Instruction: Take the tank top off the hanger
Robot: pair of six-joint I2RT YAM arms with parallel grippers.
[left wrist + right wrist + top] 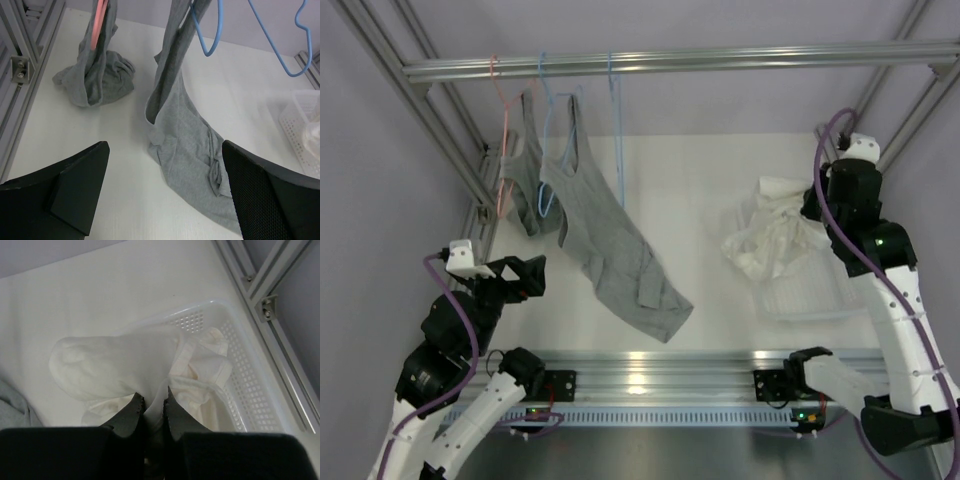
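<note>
The white tank top, whose folds reach past the basket's edge, goes into the white basket [250,385] next. My right gripper first lowers toward the basket's inside, then opens.
A grey tank top [610,250] hangs from a blue hanger [552,150] on the rail, and its lower part lies spread on the table; it also shows in the left wrist view [190,135]. A second grey tank top [100,75] hangs on a pink hanger [505,120] at the far left. My left gripper [525,275] is open and empty, high above the table just left of the spread grey cloth [165,200]. My right gripper [154,402] is shut on a white tank top [120,365], held over a white basket [250,385].
An empty blue hanger [616,120] hangs on the rail [720,60] right of the grey tank top. The white basket [810,300] stands at the right of the table. Aluminium frame posts [440,130] run along both sides.
</note>
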